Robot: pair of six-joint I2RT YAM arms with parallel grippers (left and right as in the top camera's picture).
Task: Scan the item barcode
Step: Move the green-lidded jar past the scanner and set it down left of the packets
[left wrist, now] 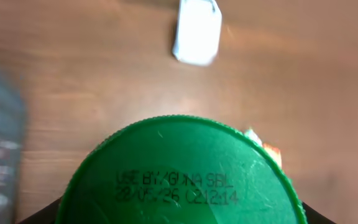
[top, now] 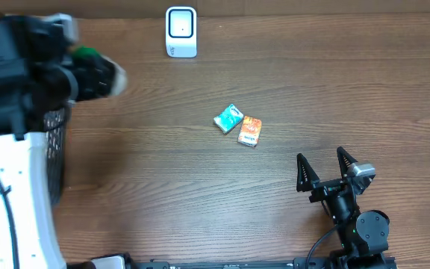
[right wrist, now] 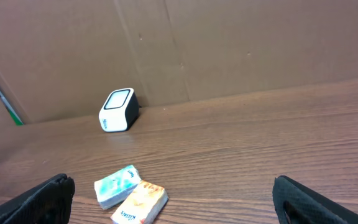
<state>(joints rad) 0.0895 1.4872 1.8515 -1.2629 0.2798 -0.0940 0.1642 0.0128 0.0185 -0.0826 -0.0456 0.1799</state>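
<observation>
I should next lower my left gripper to the tabletop beside the teal tissue pack, to the right in the overhead view, and let go of the container, because that spot is empty.
My left gripper [top: 95, 75] is raised over the table's far left and is shut on the item, a container with a green lid [left wrist: 179, 180]. The lid fills the lower half of the left wrist view and has a use-by date printed on it. No barcode shows on the item. In the overhead view only a blurred green bit of the lid [top: 88, 54] is visible. The white scanner [top: 181, 31] [left wrist: 196, 34] [right wrist: 117, 110] stands upright at the back edge, right of the item. My right gripper [top: 324, 163] [right wrist: 176, 199] rests open at the front right, holding nothing.
A teal tissue pack [top: 228, 118] [right wrist: 117, 185] and an orange one [top: 249, 131] [right wrist: 140, 202] lie side by side mid-table. A blue-grey plastic basket [top: 57, 149] stands at the left edge under my left arm. A cardboard wall [right wrist: 229, 50] backs the table.
</observation>
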